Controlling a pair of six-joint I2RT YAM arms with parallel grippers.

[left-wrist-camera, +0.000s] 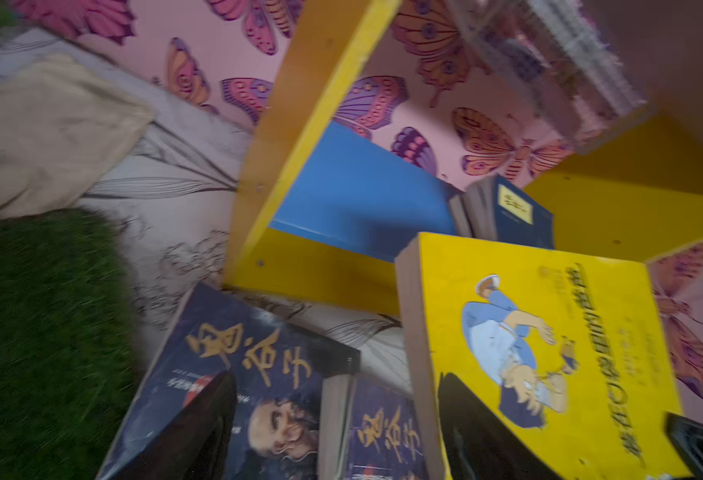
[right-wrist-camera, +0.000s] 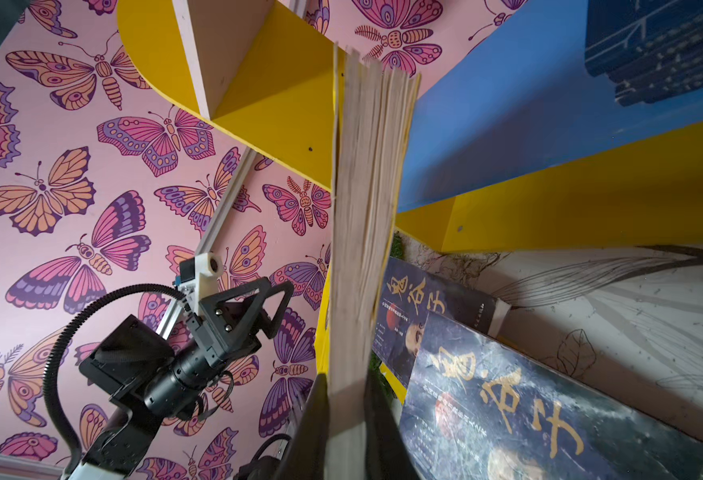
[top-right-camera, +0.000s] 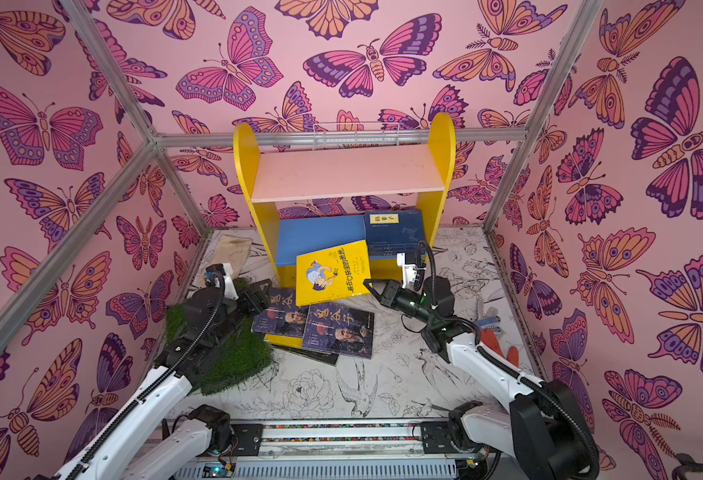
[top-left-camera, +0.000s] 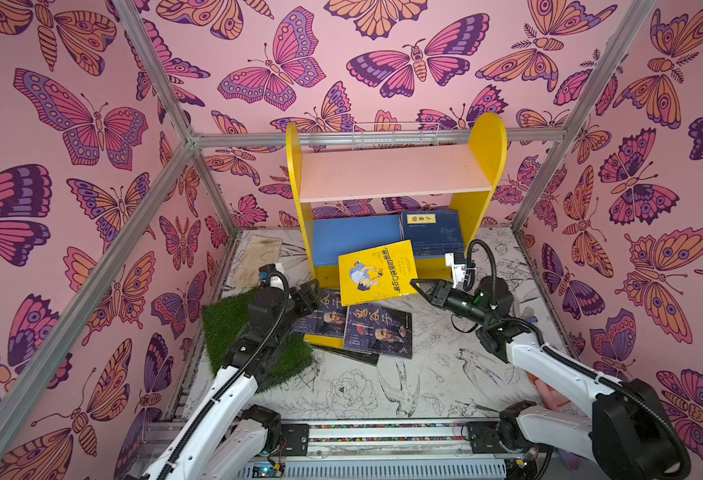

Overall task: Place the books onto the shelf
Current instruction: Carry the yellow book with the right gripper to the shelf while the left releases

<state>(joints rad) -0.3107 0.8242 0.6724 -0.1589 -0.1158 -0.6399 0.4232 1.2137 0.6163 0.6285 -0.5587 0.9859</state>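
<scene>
I must bring the yellow book outward with my right gripper and release it on the bare part of the shelf's blue board (top-left-camera: 354,237) (right-wrist-camera: 499,116), clear of the navy stack.
A bright yellow book (top-left-camera: 376,272) (top-right-camera: 333,272) hangs tilted in front of the shelf's blue lower board (top-left-camera: 354,237). My right gripper (top-left-camera: 416,286) (right-wrist-camera: 345,382) is shut on its lower right corner, and its page edge (right-wrist-camera: 366,208) fills the right wrist view. My left gripper (top-left-camera: 310,293) (left-wrist-camera: 335,382) stands open just left of that book, holding nothing, above two dark blue portrait books (top-left-camera: 378,332) (left-wrist-camera: 266,374) lying on the floor. A stack of navy books (top-left-camera: 432,232) (top-right-camera: 391,230) lies at the right end of the lower board. The shelf's pink upper board (top-left-camera: 391,174) is bare.
A green turf square (top-left-camera: 233,328) lies under the left arm and a beige cloth (top-left-camera: 258,253) behind it. A white wire basket (top-left-camera: 395,135) hangs behind the shelf. A red-fingered glove (top-right-camera: 495,332) lies by the right arm. More books show beneath the portrait books.
</scene>
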